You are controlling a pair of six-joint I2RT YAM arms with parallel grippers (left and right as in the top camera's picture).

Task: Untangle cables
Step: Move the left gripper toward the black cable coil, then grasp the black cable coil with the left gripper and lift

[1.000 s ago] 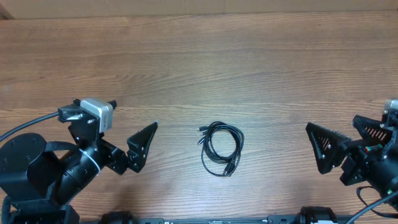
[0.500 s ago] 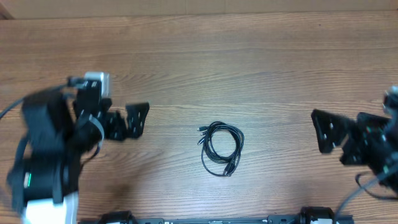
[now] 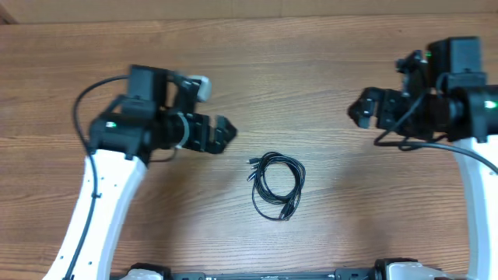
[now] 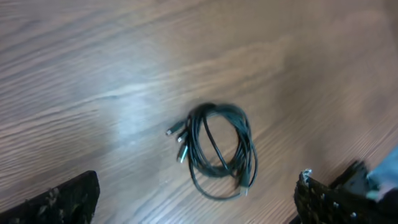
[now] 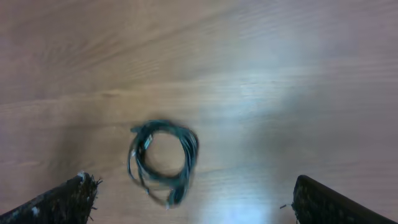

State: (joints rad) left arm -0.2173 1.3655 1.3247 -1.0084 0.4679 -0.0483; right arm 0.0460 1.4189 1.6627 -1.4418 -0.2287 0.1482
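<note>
The left gripper will go down and toward the right in the overhead view, onto the side of the coil where the coil's cable parts run bunched beside the cluster of plugs.
The cables (image 3: 276, 184) lie in one small tangled black coil on the wooden table, with metal-tipped plugs at the coil's left side and lower edge. The coil also shows in the left wrist view (image 4: 216, 151) and, blurred, in the right wrist view (image 5: 163, 158). My left gripper (image 3: 224, 132) is open and empty, raised up and to the left of the coil. My right gripper (image 3: 362, 109) is open and empty, raised up and to the right of the coil. Neither gripper touches the cables.
The wooden table (image 3: 311, 70) stretches all round the coil. My white left arm (image 3: 101, 210) runs down the left side and my white right arm (image 3: 478, 194) down the right side, each with a thicker black cable along it.
Both arms have come down from folded poses near the front edge and swung inward. Both grippers now sit lower and farther back, nearer the coil. The coil has not moved.
</note>
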